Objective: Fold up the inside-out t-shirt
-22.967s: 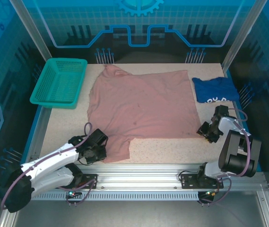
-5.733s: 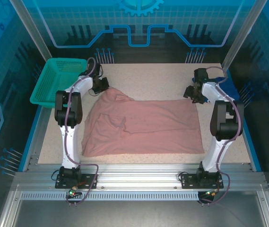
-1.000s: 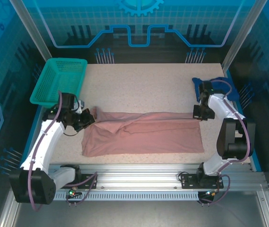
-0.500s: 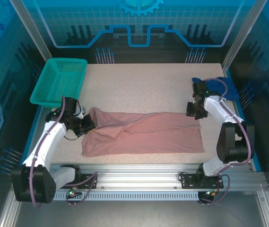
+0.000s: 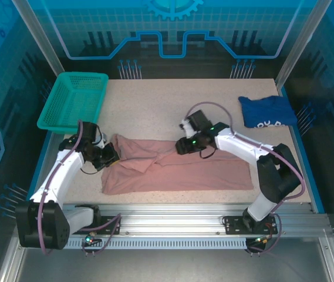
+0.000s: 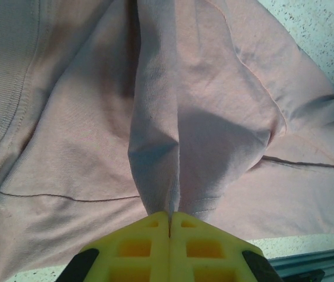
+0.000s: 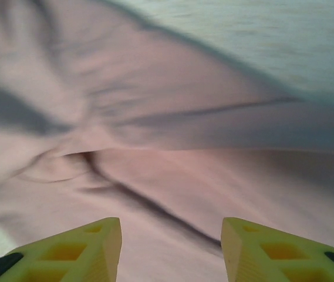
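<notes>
The cloth lies spread out beneath, so my left gripper needs to open its fingers next over the t-shirt's end by the teal basket and let go of the pinched fold.
The inside-out t-shirt is dusty pink and lies folded into a long band across the near half of the table. My left gripper is shut on a pinched fold of the inside-out t-shirt at its left end, with the yellow fingers pressed together on the cloth. My right gripper hovers over the band's upper edge near the middle. It is open, its fingers apart above the wrinkled pink cloth, with nothing between them.
A teal basket stands at the back left. A dark blue shirt with white print lies at the back right. Bare speckled tabletop stretches behind the pink band. Metal rails run along the near edge.
My right gripper let go of the shirt's right end, opened, and swung left to the middle of the band. My left gripper stayed shut on the left end, keeping almost still.
</notes>
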You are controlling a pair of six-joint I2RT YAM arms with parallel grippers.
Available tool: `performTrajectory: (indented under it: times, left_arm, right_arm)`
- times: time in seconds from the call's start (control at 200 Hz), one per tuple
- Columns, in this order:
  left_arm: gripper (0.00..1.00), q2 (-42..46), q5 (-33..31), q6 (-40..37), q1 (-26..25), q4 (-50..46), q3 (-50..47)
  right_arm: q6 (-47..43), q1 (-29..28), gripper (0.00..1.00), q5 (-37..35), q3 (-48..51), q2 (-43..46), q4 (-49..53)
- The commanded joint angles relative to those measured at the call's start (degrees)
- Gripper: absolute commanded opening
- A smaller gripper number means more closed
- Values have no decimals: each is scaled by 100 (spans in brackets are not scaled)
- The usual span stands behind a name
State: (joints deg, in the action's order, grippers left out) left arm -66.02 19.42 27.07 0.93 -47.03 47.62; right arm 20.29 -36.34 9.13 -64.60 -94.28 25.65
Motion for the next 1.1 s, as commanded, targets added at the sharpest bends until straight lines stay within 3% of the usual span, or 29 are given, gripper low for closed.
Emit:
performTrajectory:
  times: [0.0, 0.195, 0.39, 0.59, 0.75, 0.945, 1.095]
  left_arm:
    - [0, -16, 176, 81, 57, 90, 59]
    - [0, -4, 133, 25, 57, -32, 191]
    - [0, -40, 169, 46, 61, 26, 199]
    - [0, -77, 193, 0, 57, 18, 250]
    - [0, -101, 202, -31, 57, 0, 289]
    - [0, -130, 195, -75, 56, 18, 277]
    - [0, -135, 158, -127, 57, -18, 279]
  right_arm:
    - [-154, -860, 51, 145, 95, -84, -913]
    - [-451, -2073, 59, -1122, 51, -649, -1895]
    - [-1066, -2845, 82, -2885, -359, -1365, -1990]
    - [-1449, -3229, 83, -4370, -986, -2003, -1846]
    - [-1204, -3281, 77, -5119, -1343, -2273, -1405]
    - [-1071, -3282, 53, -5670, -1424, -2230, -931]
    - [-1005, -3283, 44, -5795, -1321, -1981, -627]
